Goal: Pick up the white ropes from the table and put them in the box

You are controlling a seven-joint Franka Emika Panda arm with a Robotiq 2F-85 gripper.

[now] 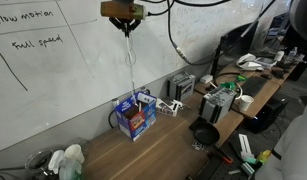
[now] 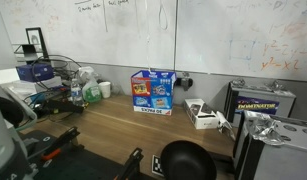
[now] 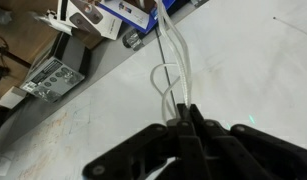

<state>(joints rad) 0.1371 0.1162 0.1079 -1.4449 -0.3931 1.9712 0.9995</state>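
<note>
My gripper moves down over the open top of the blue box (image 1: pixel 136 117) next and releases the white ropes there, since that opening lies well below my gripper.
My gripper (image 1: pixel 123 14) is high above the table, close to the whiteboard, and shut on the white ropes (image 1: pixel 129 60). The ropes hang straight down from the jaws, and their lower ends reach into the open top of the blue box (image 1: pixel 136 117). In the wrist view the closed jaws (image 3: pixel 183 118) pinch several white strands (image 3: pixel 165 75) that loop and run toward the box (image 3: pixel 125 10). In an exterior view the box (image 2: pixel 153 90) stands on the brown table (image 2: pixel 108 125) against the wall, with faint strands (image 2: pixel 161 45) above it. The gripper is out of that view.
Grey electronics (image 1: pixel 181 87) and a white device (image 2: pixel 203 115) sit beside the box. A black round object (image 1: pixel 203 132) is near the table's front. Bottles (image 1: pixel 68 160) and clutter stand at the other end. The whiteboard (image 1: pixel 53 70) is right behind the box.
</note>
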